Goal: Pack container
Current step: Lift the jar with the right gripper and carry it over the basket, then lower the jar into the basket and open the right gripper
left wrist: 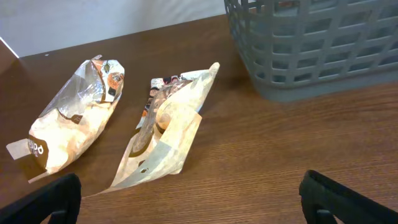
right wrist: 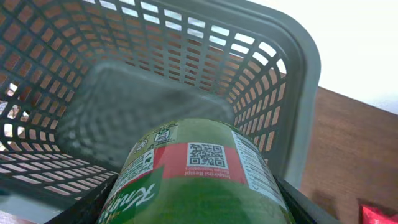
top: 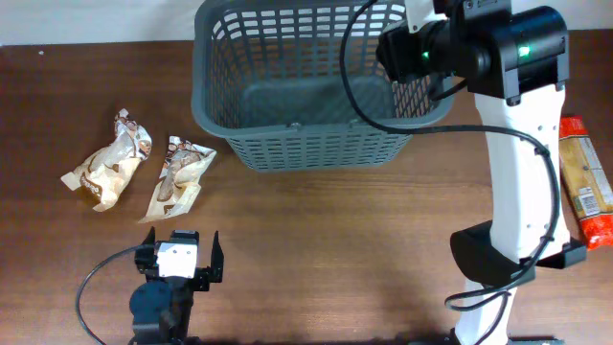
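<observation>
The basket's bottom is bare, so I will lower my right gripper inside, toward the left in the overhead view, down to that bottom, and release the can.
The dark grey slotted basket stands at the back middle of the table; its inside shows in the right wrist view and its corner in the left wrist view. My right gripper is shut on a green and red can and holds it above the basket's right part. In the overhead view the right arm hides the can. My left gripper is open and empty near the table's front edge. Two beige snack bags lie ahead of it, left of the basket.
A red and tan package lies at the table's right edge, beside the right arm's base. In the left wrist view the two bags lie side by side on the wood.
</observation>
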### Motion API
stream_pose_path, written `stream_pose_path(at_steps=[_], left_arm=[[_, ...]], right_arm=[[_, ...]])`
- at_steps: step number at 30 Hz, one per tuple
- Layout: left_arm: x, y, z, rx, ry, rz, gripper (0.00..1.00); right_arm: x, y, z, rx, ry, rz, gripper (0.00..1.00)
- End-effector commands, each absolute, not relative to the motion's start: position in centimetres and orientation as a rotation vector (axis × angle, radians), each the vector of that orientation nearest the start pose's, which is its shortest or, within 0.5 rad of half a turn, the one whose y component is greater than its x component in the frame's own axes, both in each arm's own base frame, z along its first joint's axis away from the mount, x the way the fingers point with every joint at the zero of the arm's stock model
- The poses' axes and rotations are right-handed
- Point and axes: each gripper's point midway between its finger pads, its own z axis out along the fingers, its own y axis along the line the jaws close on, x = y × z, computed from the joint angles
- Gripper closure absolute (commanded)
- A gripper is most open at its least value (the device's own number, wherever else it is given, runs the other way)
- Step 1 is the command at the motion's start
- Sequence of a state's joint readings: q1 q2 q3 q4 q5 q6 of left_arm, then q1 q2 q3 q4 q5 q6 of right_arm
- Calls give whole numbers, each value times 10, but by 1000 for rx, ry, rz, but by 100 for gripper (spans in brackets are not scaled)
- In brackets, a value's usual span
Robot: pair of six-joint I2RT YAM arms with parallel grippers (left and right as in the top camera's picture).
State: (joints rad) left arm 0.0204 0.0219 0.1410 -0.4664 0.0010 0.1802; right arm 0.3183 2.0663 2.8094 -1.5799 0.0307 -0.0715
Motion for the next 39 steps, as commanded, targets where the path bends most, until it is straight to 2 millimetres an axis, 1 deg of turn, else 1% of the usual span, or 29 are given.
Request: stream_pose_path(at_steps=[1, 3, 10, 15, 22, 26, 29, 35, 39], left_arm=[[224, 4, 123, 170, 1911, 139, 1], [224, 4, 123, 171, 1911, 139, 1], [224, 4, 123, 171, 1911, 139, 1], [224, 4, 123, 171, 1911, 139, 1], [224, 4, 123, 170, 1911, 139, 1], [224, 4, 123, 170, 1911, 139, 1], [224, 4, 123, 171, 1911, 139, 1], [224, 4, 123, 171, 1911, 140, 1], [224, 4, 123, 171, 1911, 139, 1]], right_arm=[[435, 138, 357, -431, 2410, 54, 96], [438, 139, 347, -437, 2437, 49, 96], [449, 143, 298, -470, 2565, 26, 96], [455, 151, 266, -505, 2634, 13, 96], [464, 154, 233, -522, 2702, -1, 96], [468, 156, 219, -525, 2727, -5, 96], [472, 157, 214, -510, 2729, -3, 96], [480, 159, 215, -460, 2706, 7, 97], [481, 159, 214, -456, 2709, 7, 96]])
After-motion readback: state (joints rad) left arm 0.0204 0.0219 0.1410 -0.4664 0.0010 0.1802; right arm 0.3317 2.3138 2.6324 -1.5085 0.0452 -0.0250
